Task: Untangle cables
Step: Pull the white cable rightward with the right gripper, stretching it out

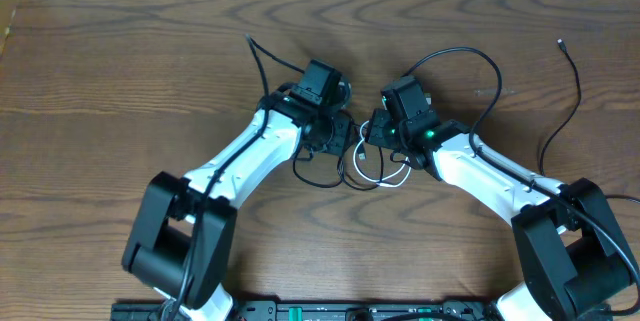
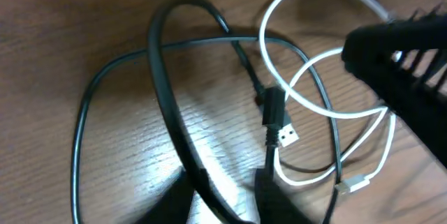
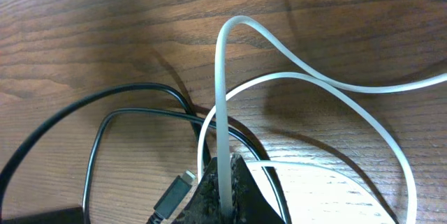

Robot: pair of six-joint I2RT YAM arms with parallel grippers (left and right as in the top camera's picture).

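Note:
I should pull my right gripper to the right in the overhead view, past the lone black cable (image 1: 577, 99), to free the white cable, which is looped through the black one.
The black cable (image 2: 162, 91) and the white cable (image 2: 279, 84) lie looped through each other on the wooden table between my two arms. In the left wrist view my left gripper (image 2: 222, 182) straddles a raised bend of the black cable, and bare wood shows between the cable and the right-hand finger. The black cable's plug (image 2: 274, 116) lies just ahead, over a white loop. My right gripper (image 3: 225, 196) is shut on the white cable (image 3: 222, 84), which rises straight out of the fingertips. From overhead the grippers (image 1: 335, 136) (image 1: 372, 131) nearly meet above the tangle (image 1: 375, 176).
Thicker black arm wires arc over the table behind the grippers (image 1: 470, 56) (image 1: 575, 91) (image 1: 262, 56). In the left wrist view the right arm's black gripper body (image 2: 405, 70) is close at the right. A black plug (image 3: 174, 192) lies beside my right fingertips.

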